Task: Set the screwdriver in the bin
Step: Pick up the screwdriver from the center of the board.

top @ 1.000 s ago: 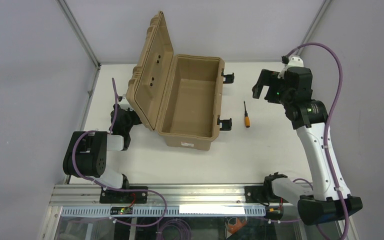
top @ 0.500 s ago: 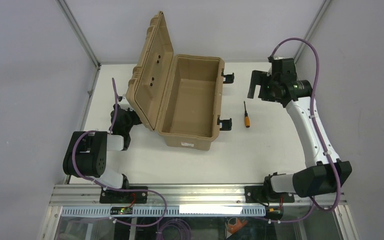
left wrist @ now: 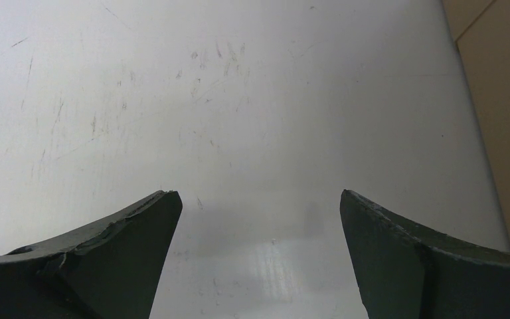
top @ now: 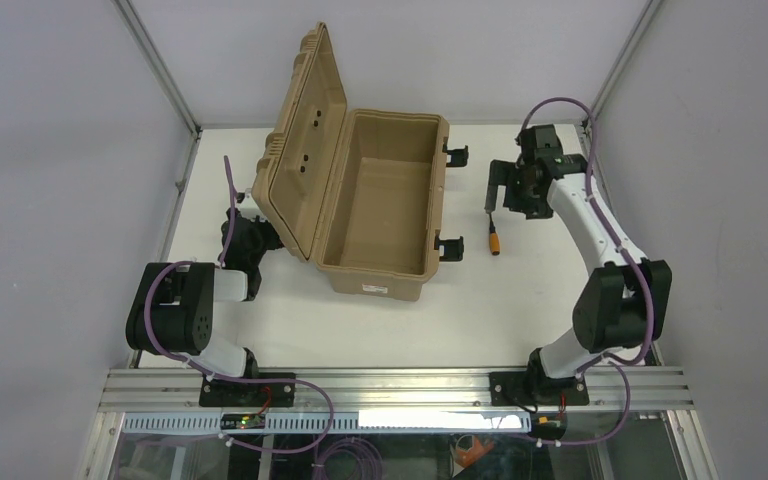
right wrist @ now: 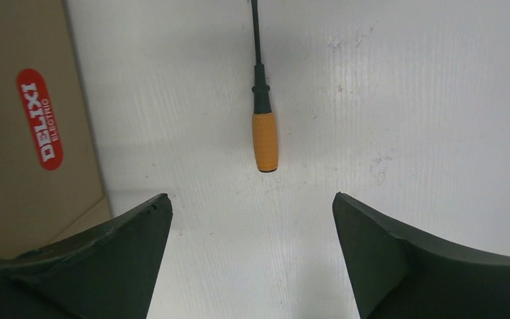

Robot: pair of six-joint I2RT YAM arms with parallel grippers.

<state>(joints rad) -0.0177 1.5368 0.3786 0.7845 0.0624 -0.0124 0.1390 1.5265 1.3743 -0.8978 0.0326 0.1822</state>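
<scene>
The orange handle is below, in line with the gap between my fingers. My right gripper will next lower its fingers on both sides of the handle's shaft-side end [top: 493,237] [right wrist: 264,125] and close.
The screwdriver [top: 495,242], with an orange handle and a thin black shaft, lies flat on the white table to the right of the bin [top: 380,255]. The bin is a tan case with its ribbed lid [top: 295,150] standing open. My right gripper [top: 498,195] is open and empty, hovering over the shaft end of the screwdriver. In the right wrist view the screwdriver [right wrist: 265,141] lies just beyond my open right gripper [right wrist: 251,196], centred between the fingers. My left gripper [left wrist: 259,193] is open and empty over bare table, left of the lid.
Black latches [top: 452,247] stick out of the bin's right side toward the screwdriver. The bin's wall with a red label [right wrist: 38,119] is close on the left in the right wrist view. A tan bin edge [left wrist: 505,100] shows at the right of the left wrist view.
My right arm has swung left and down from the far right, bringing its open gripper over the screwdriver. The left arm, bin and screwdriver have not moved.
</scene>
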